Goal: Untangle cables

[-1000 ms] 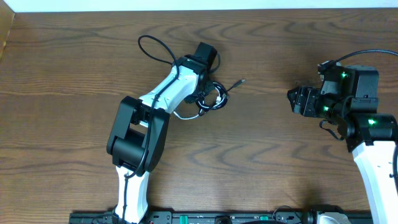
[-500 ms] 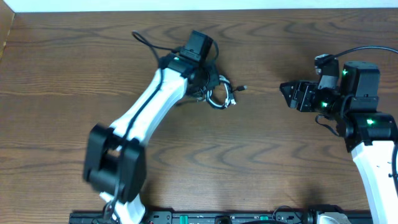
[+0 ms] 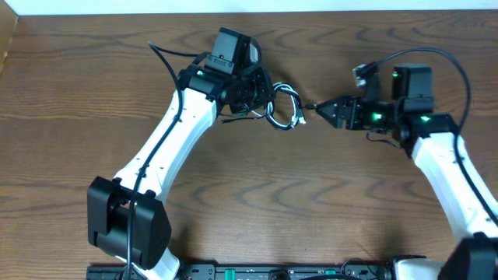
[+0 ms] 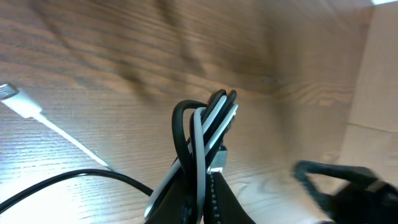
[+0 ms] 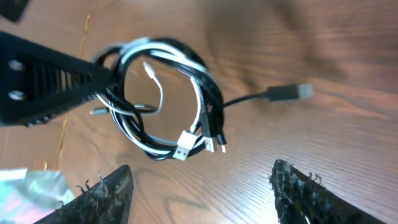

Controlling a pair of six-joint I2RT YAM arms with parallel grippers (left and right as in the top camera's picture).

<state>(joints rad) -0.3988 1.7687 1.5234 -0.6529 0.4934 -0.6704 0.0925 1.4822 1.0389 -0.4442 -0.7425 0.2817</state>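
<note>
The white and black cords are coiled together, so my left gripper goes toward my open right gripper next, then pulls white cord away and opens.
The cables (image 3: 282, 110) are a tangled coil of white and black cords with small plug ends, held above the table near the far middle. My left gripper (image 3: 259, 99) is shut on the coil's left side; in the left wrist view the black and white loops (image 4: 205, 134) stand pinched between its fingers (image 4: 208, 205). In the right wrist view the coil (image 5: 165, 99) hangs from the left fingers, with a white plug and a loose black plug (image 5: 286, 93) at the right. My right gripper (image 3: 323, 110) is open and empty, just right of the coil, its fingers (image 5: 202, 186) spread below it.
A loose black cord tail (image 3: 163, 56) trails just in front of the left gripper. A white plug end (image 4: 15, 99) hangs above the wood in the left wrist view. The table's far edge (image 3: 257, 11) runs close behind both grippers.
My left gripper has lifted the coil and carried it up and to the right. My right arm has swung left toward the coil, its open fingers now close to the plug ends.
</note>
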